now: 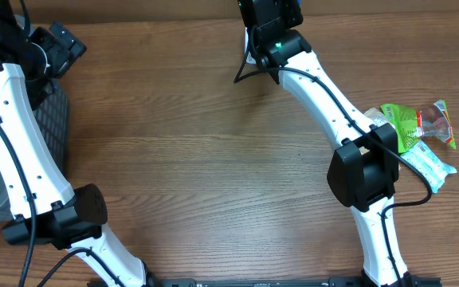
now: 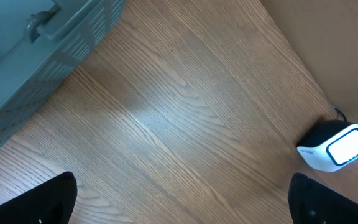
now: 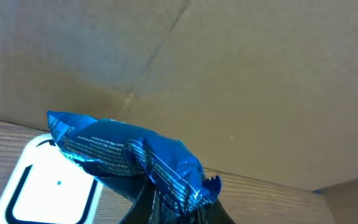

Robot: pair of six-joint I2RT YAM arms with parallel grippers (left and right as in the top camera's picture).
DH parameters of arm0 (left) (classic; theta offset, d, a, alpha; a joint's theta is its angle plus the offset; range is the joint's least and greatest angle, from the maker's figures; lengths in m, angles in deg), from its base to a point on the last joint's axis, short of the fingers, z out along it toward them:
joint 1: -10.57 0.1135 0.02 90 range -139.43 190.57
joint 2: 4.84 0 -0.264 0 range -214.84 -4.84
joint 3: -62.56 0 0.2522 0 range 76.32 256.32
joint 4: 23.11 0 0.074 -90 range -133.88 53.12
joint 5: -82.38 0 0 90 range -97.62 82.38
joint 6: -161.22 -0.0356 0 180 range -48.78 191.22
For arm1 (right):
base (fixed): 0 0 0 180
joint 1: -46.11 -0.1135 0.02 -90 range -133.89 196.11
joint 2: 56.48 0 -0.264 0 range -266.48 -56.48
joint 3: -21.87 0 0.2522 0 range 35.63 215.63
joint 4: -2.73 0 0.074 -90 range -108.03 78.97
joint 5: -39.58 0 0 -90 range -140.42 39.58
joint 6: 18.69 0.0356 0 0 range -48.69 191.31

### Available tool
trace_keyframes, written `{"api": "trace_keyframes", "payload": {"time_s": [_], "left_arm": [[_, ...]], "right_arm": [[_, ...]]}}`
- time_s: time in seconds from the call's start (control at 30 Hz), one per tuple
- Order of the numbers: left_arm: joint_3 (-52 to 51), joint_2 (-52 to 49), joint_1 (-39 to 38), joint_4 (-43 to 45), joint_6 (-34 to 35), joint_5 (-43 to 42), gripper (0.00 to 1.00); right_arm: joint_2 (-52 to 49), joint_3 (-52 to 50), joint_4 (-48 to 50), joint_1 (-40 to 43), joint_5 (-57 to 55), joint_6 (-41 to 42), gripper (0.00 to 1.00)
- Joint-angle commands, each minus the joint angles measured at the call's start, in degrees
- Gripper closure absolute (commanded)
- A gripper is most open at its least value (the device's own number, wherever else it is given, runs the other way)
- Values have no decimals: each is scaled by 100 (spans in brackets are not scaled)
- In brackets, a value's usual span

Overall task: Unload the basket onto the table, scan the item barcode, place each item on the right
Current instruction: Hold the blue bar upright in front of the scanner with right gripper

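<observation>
My right gripper next swings back and over the green packet (image 1: 403,123), releasing the blue one, since that pile lies to its right in the overhead view.
The item, a shiny blue snack packet (image 3: 129,155), fills the lower middle of the right wrist view. My right gripper (image 3: 179,210) is shut on its crimped right end. The packet hangs just over the scanner's lit white window (image 3: 45,190), tilted toward it. In the left wrist view the white barcode scanner (image 2: 335,147) stands on the wood at the far right, its window glowing. My left gripper (image 2: 182,208) is open over bare table, with nothing between its dark fingers (image 2: 51,200). Overhead, the right arm (image 1: 317,88) reaches to the table's far edge, and the packet is hidden beneath it.
A grey plastic basket (image 2: 23,68) stands at the left, beside the left arm (image 1: 14,135). A green packet (image 1: 403,121), a clear red-edged packet (image 1: 438,119) and a white packet (image 1: 430,165) lie at the right. A cardboard wall (image 3: 229,74) rises behind the scanner.
</observation>
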Motion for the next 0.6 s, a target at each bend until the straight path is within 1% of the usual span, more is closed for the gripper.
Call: {"api": "trace_keyframes", "payload": {"time_s": [0.0,0.33,0.57], "left_arm": [[57,160,-66,-9,50,-15,0],[57,160,-66,-9,50,-15,0],[57,160,-66,-9,50,-15,0]], "right_arm": [[57,85,201,31,170,57,96],[-258,85,269,46,127,-251,96],[-262,85,-76,22,-4,-262,96]]}}
